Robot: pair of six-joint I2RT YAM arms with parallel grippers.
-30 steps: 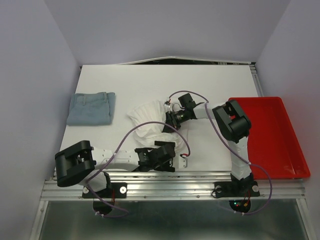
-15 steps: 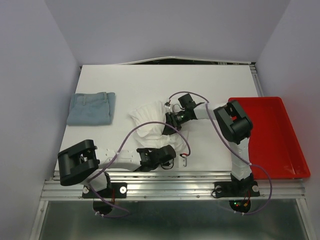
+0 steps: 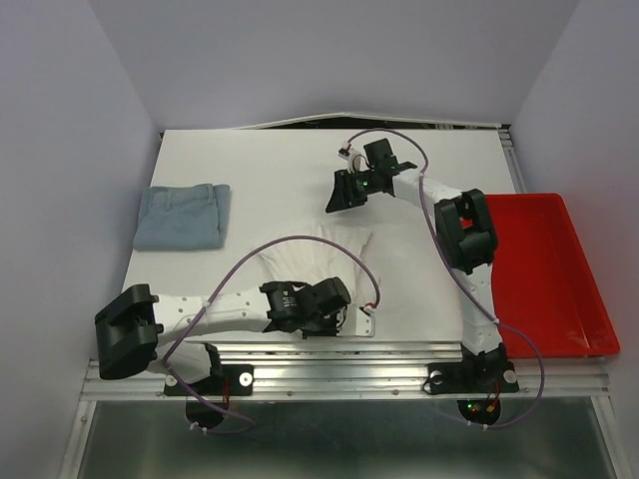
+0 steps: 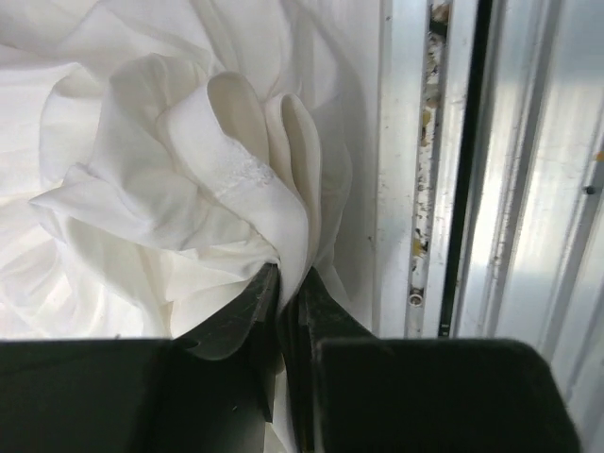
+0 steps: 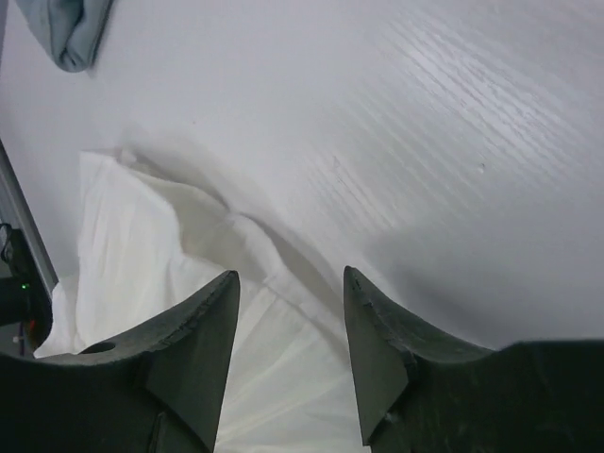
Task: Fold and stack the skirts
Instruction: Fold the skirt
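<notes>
Next, my left gripper takes the pinched fold outward to the white skirt's far edge (image 3: 323, 232) and lets go there, since the white skirt lies bunched beside the front bar.
The white skirt (image 3: 310, 254) lies bunched at the front middle of the table. My left gripper (image 3: 342, 299) is at its near edge, close to the front rail. In the left wrist view, the left gripper (image 4: 288, 278) is shut on a thick fold of the white skirt (image 4: 170, 170). My right gripper (image 3: 333, 200) hangs open above the bare table beyond the skirt. In the right wrist view, nothing is between the right gripper (image 5: 291, 278) fingers, and the white skirt (image 5: 123, 245) lies below them. The denim skirt (image 3: 183, 216) rests folded at the left, also seen as the denim skirt (image 5: 66, 28).
A red tray (image 3: 544, 269) stands at the right side of the table. The metal front rail (image 4: 425, 189) runs just beside the left gripper. Purple-grey walls close in the table on three sides.
My left gripper has shut on the white skirt's near edge. The right gripper has let go of the skirt, opened, and moved away toward the far side of the table.
</notes>
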